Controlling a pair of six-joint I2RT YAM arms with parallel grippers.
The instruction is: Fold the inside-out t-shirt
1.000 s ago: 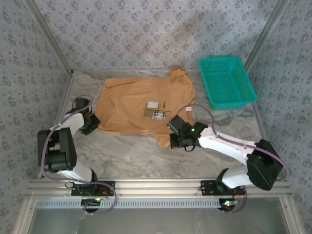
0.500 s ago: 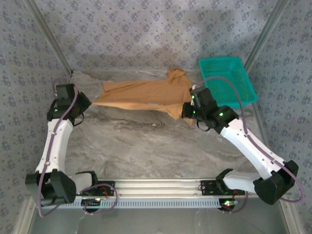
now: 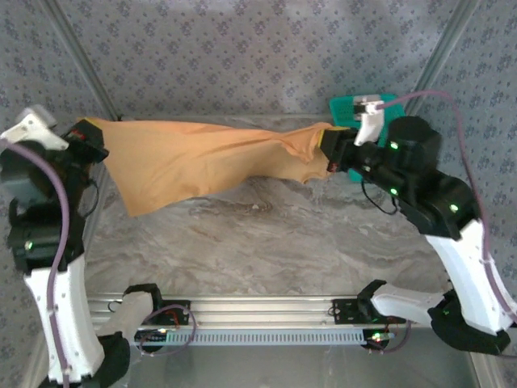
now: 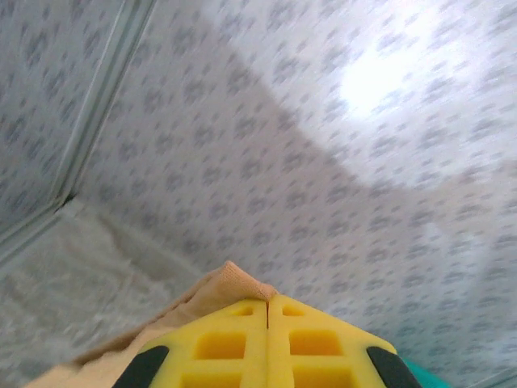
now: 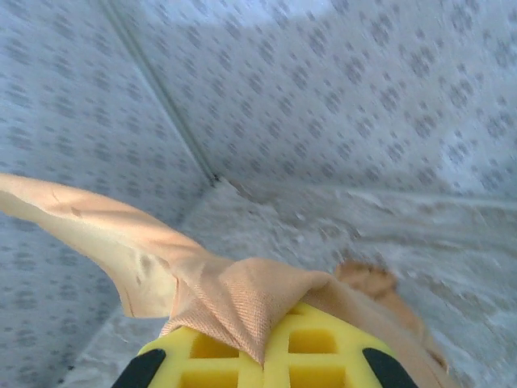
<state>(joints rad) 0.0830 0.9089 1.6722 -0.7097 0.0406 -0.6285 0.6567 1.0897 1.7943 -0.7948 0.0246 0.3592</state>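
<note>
I will next lower my left gripper to the marbled tabletop's far part and release its shirt end (image 4: 229,286) there, as the shirt hangs stretched in the air.
The orange-tan t-shirt (image 3: 202,158) hangs stretched in the air between both raised arms, sagging in the middle and drooping lowest near its left end. My left gripper (image 3: 87,139) is shut on the shirt's left end; in the left wrist view a fold of cloth (image 4: 230,284) pokes out from the closed yellow fingers (image 4: 218,343). My right gripper (image 3: 329,152) is shut on the right end, and in the right wrist view cloth (image 5: 242,295) drapes over the yellow fingers (image 5: 323,343). No tags are visible.
A teal plastic basket (image 3: 347,107) stands at the back right, mostly behind the right arm. The marbled tabletop (image 3: 266,242) lies below the shirt. Patterned walls enclose the back and sides; a metal rail (image 3: 266,307) runs along the near edge.
Both arms have risen and spread apart, lifting the shirt from the table. A second ago it lay flat; half a second ago it was partly lifted, and now it hangs taut in the air.
</note>
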